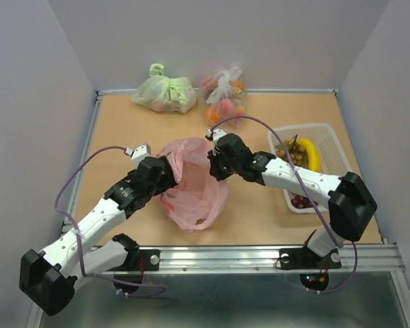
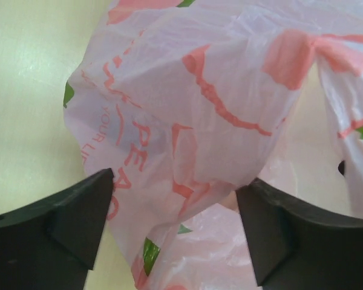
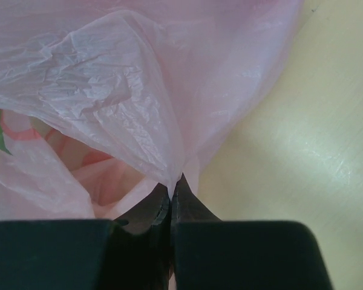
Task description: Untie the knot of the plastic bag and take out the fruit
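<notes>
My left gripper edges slightly outward along the fold of the bag's printed rim [image 1: 180, 172] [image 2: 186, 194] next and closes, since the bag's rim lies between its spread fingers.
The pink plastic bag [image 1: 191, 188] lies crumpled in the middle of the table. My right gripper [image 1: 215, 162] is shut on its right edge; the wrist view shows the jaws pinching the thin pink film [image 3: 127, 103]. My left gripper [image 1: 165, 171] is open at the bag's left side, with a fold of printed pink plastic [image 2: 193, 121] between its fingers [image 2: 72, 211]. No knot shows. A yellow banana [image 1: 309, 153], green grapes [image 1: 292, 152] and dark purple grapes [image 1: 300, 201] lie in the white basket [image 1: 328, 137].
A pale green bag [image 1: 165, 92] and a clear bag of orange-red fruit [image 1: 224, 96] sit at the back of the table. The white basket stands at the right, under my right arm. A metal rail runs along the near edge.
</notes>
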